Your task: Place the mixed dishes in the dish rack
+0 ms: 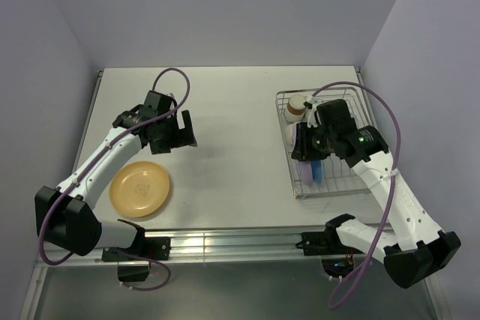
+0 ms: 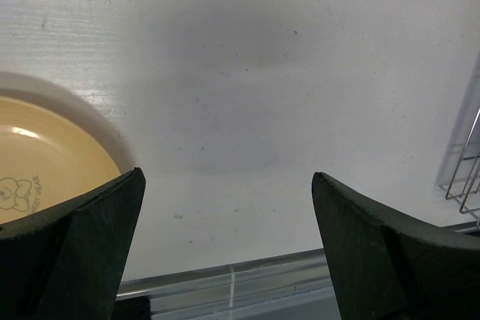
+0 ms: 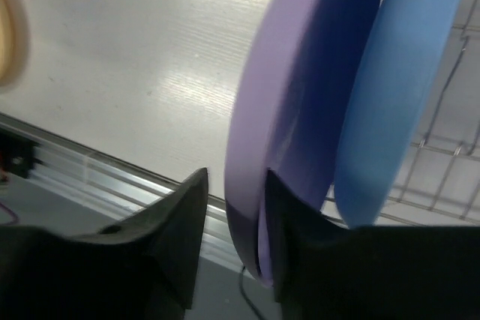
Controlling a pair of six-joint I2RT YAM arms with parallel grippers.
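The orange-yellow plate's rim [image 1: 161,171] [image 2: 81,139] nearest my left gripper is on the rack side, and my left gripper will move down and back to it next.
The silver wire dish rack [image 1: 352,110] stands at the right. A blue plate [image 1: 319,173] stands on edge in it, with a purple plate [image 1: 303,164] beside it. My right gripper [image 1: 302,148] straddles the purple plate's rim [image 3: 300,73]. Its right finger [image 3: 300,245] touches the plate and its left finger [image 3: 176,222] stands a little off it. The blue plate [image 3: 397,73] is just to the right. A brown cup [image 1: 298,105] sits in the rack's far left corner. The orange-yellow plate [image 1: 139,188] lies flat on the table. My left gripper [image 1: 178,129] is open and empty above the table, beyond that plate [image 2: 45,159].
A white rounded dish [image 1: 290,134] shows at the rack's left side, half hidden by my right gripper. The rack's wires [image 2: 466,162] show at the left wrist view's right edge. A metal rail [image 1: 225,241] runs along the table's near edge. Walls close in on three sides.
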